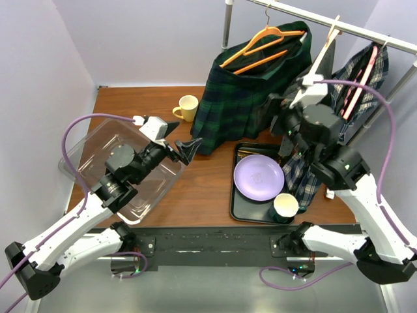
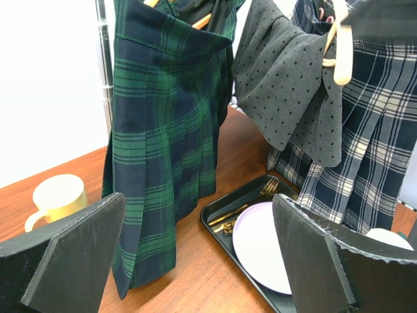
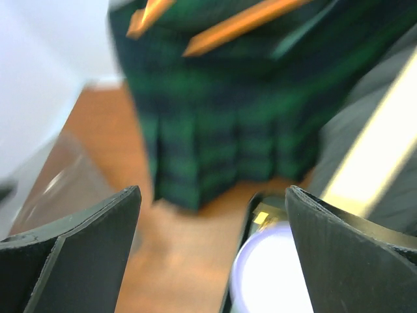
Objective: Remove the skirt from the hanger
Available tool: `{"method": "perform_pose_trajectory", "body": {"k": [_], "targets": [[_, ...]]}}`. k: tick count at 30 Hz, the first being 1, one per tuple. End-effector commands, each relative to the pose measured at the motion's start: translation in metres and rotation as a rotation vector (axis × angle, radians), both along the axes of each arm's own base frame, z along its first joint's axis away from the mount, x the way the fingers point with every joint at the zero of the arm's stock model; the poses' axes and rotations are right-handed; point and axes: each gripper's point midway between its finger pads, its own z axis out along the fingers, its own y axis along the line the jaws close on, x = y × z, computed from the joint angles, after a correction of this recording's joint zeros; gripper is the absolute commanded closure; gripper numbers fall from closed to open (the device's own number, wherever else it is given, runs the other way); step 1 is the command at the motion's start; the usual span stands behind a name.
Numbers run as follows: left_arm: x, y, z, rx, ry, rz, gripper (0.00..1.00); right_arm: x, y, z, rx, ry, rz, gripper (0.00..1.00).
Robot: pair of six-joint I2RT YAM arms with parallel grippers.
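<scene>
The right gripper swings to the pink hanger's near end (image 1: 347, 111) next and turns astride the hanger's bar. That end lies to the right in the top view.
A dark green plaid skirt (image 1: 244, 98) hangs from an orange hanger (image 1: 260, 45) on the metal rail (image 1: 352, 29), its hem reaching the table. My left gripper (image 1: 186, 151) is open just left of the hem and holds nothing. In the left wrist view the skirt (image 2: 163, 130) hangs ahead, past the open left gripper (image 2: 199, 261). My right gripper (image 1: 277, 120) is raised by the skirt's right side, open and empty. The blurred right wrist view shows the skirt (image 3: 241, 130) and hanger (image 3: 241, 23) beyond the open right gripper (image 3: 212, 254).
A grey dotted garment (image 2: 287, 85) and a blue-white plaid garment (image 2: 371, 143) hang to the right on other hangers. A black tray (image 1: 233, 182) holds a purple plate (image 1: 258, 177), gold cutlery and a cup (image 1: 285, 207). A yellow mug (image 1: 187, 107) and a clear bin (image 1: 98, 150) sit at the left.
</scene>
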Motion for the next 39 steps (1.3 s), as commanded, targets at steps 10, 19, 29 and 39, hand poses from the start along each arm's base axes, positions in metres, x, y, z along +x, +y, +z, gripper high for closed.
{"method": "perform_pose_trajectory", "body": {"k": [10, 19, 29, 39], "targets": [[-0.001, -0.003, 0.007, -0.003, -0.043, -0.013, 0.0, 0.031, -0.135, 0.113, -0.276, -0.158, -0.605, 0.21], [-0.004, -0.006, 0.009, -0.002, -0.048, -0.035, 0.0, 0.029, -0.197, 0.09, -0.264, -0.019, -0.758, 0.3], [-0.008, -0.004, 0.014, -0.008, -0.064, -0.043, 0.0, 0.012, -0.231, 0.075, -0.311, 0.048, -0.901, 0.32], [-0.007, -0.006, 0.012, -0.002, -0.061, -0.047, 0.0, 0.035, -0.227, 0.028, -0.213, 0.137, -0.764, 0.4]]}}
